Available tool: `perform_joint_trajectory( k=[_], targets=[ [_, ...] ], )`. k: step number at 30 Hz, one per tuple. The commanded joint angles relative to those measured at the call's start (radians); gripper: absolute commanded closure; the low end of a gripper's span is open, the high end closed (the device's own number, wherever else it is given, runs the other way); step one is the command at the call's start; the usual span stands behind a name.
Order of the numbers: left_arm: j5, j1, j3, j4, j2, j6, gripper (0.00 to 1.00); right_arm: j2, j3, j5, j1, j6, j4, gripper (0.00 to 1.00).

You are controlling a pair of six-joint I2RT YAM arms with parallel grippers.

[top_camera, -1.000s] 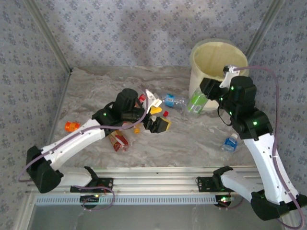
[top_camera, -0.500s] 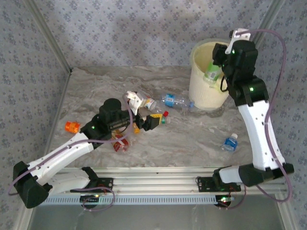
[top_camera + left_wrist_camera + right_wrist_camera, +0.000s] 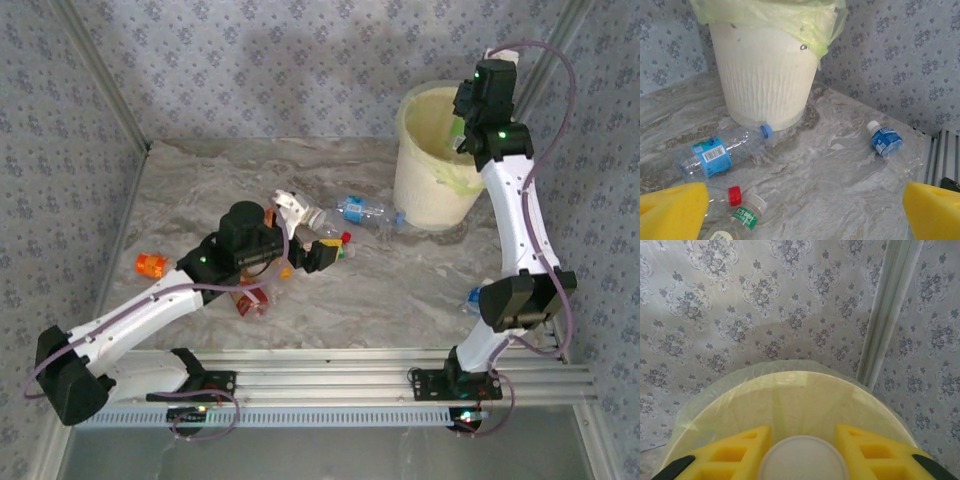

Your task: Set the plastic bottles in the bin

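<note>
The robot should next tip its right gripper downward and lower the white-capped bottle (image 3: 803,461) into the bin's opening to release it.
The bin (image 3: 432,190) stands at the back right, a cream bucket with a pale green liner (image 3: 790,377). My right gripper (image 3: 463,134) hangs over its opening, shut on a white-capped bottle (image 3: 803,461) with a green label. My left gripper (image 3: 312,250) is open low over the table's middle, its yellow fingers (image 3: 671,210) wide apart with nothing between them. Ahead of it lie a blue-labelled clear bottle (image 3: 710,156) by the bin's foot (image 3: 765,85), a red-capped bottle (image 3: 734,195) and a green-labelled bottle (image 3: 742,217).
More bottles lie about: an orange one (image 3: 150,264) at the left, a brown red-labelled one (image 3: 250,297) under the left arm, a blue-labelled one (image 3: 885,141) near the right arm's elbow. Patterned walls close in the table at back and sides.
The right arm has lifted the green-labelled bottle from beside the bin's base to above its opening. The left gripper has drawn back left a little and faces the bin.
</note>
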Motion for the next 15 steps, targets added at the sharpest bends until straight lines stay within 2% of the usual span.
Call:
perform_joint_trajectory(
  k=[1,9,15],
  targets=[
    [0.009,0.001,0.056,-0.044,0.021,-0.026,0.00,0.031,0.033,-0.049,-0.023,0.002,-0.047,0.70],
    [-0.001,0.002,0.133,-0.165,0.069,-0.054,0.00,0.111,0.014,-0.146,-0.042,0.029,-0.104,0.67],
    [0.042,-0.002,0.136,-0.185,0.075,-0.027,0.00,0.170,0.064,-0.210,-0.042,0.054,-0.195,0.51]
  ],
)
